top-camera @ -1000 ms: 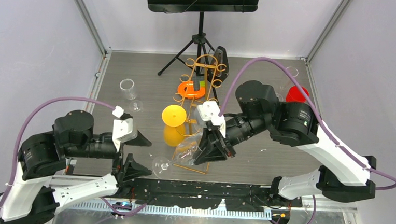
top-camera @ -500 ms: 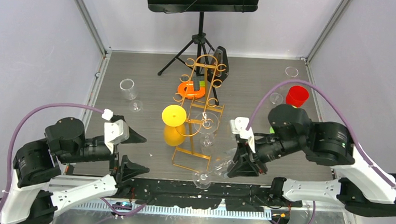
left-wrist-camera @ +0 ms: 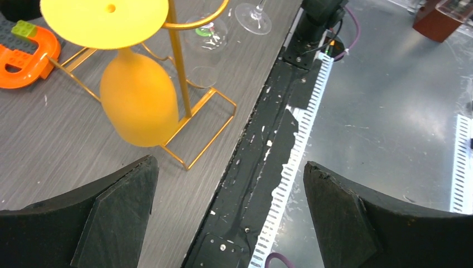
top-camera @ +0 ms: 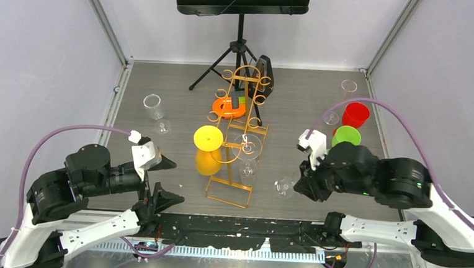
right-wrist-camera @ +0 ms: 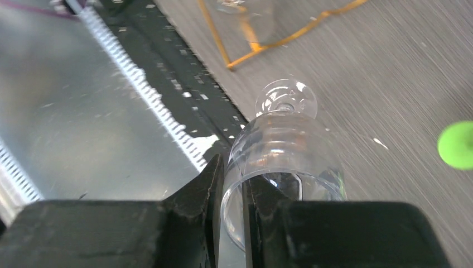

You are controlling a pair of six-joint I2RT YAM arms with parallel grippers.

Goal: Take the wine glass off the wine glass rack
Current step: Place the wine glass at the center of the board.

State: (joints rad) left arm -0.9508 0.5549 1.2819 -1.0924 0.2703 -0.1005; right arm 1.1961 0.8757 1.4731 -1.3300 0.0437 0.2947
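The table is bare between the rack and the red and green cups, so my right gripper will carry the clear wine glass outward and lower it there next.
The gold wire wine glass rack (top-camera: 238, 148) stands mid-table, also in the left wrist view (left-wrist-camera: 179, 78). A yellow wine glass (top-camera: 208, 149) (left-wrist-camera: 139, 100) hangs upside down from it, and a clear one (top-camera: 247, 154) hangs beside it. My right gripper (top-camera: 302, 183) (right-wrist-camera: 234, 181) is shut on the rim of another clear wine glass (top-camera: 283, 186) (right-wrist-camera: 285, 146), one finger inside the bowl and one outside. That glass is right of the rack, foot towards the table. My left gripper (top-camera: 164, 180) (left-wrist-camera: 228, 167) is open and holds nothing, near the table's front edge.
A black music stand (top-camera: 242, 13) stands at the back. An orange toy (top-camera: 228, 108) and a black object (top-camera: 265, 73) lie behind the rack. Red (top-camera: 355, 114) and green (top-camera: 346, 136) cups sit at right, a clear cup (top-camera: 153, 106) at left.
My right gripper has carried the clear wine glass from the rack's front to the right, clear of the frame. My left gripper has stayed open about as wide.
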